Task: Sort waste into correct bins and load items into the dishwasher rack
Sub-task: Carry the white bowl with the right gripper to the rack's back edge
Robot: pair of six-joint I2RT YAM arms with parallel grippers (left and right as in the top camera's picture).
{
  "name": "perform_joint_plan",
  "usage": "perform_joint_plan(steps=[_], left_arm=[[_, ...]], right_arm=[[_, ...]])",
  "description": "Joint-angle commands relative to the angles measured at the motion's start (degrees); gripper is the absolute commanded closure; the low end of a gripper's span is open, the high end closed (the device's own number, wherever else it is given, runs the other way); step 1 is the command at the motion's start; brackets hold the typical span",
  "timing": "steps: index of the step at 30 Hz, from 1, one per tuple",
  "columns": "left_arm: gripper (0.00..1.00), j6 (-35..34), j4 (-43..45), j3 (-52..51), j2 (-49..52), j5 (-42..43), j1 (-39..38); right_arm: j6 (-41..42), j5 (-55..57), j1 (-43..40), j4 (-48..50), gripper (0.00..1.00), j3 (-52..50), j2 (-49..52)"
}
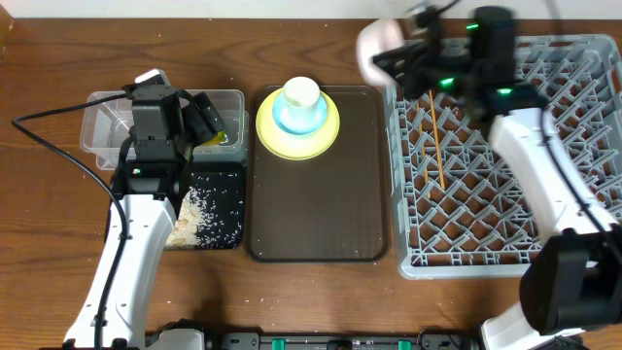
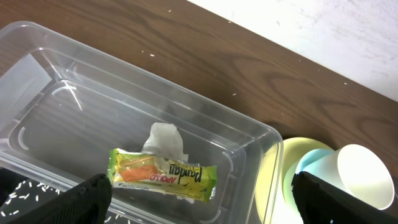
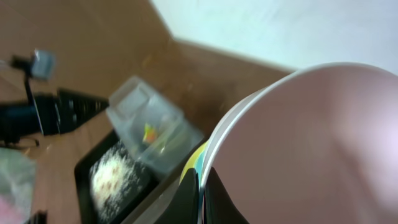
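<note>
The rack's far end by the chopsticks is below, to the right in the overhead view. My right gripper should go down that way next and release the bowl.
My right gripper is shut on the rim of the white bowl with the pinkish outside and holds it in the air, blurred, over the far left corner of the grey dishwasher rack; the bowl also shows in the overhead view. The two chopsticks lie in the rack. The white cup sits in the light blue bowl on the yellow-green plate. My left gripper is open over the clear tub, which holds the tissue and the snack wrapper. Rice lies in the black tray.
The dark brown serving tray lies between the bins and the rack, with the plate stack at its far end. A black cable runs over the table at the left. A few rice grains lie on the table near the far edge.
</note>
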Motion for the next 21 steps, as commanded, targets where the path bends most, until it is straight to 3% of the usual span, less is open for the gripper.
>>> perform_joint_plan(steps=[1, 8, 13, 21], left_arm=[[0.05, 0.6, -0.1, 1.0, -0.2, -0.7, 0.1], [0.05, 0.6, -0.1, 1.0, -0.2, -0.7, 0.1], [0.04, 0.6, -0.1, 1.0, -0.2, -0.7, 0.1], [0.05, 0.6, -0.1, 1.0, -0.2, -0.7, 0.1]], right_arm=[[3.1, -8.3, -5.1, 2.0, 0.99, 1.0, 0.2], [3.5, -15.0, -11.4, 4.1, 0.99, 0.9, 3.1], [8.4, -17.3, -12.9, 9.0, 0.99, 0.9, 9.0], [17.5, -22.7, -14.2, 23.5, 0.99, 0.9, 19.6]])
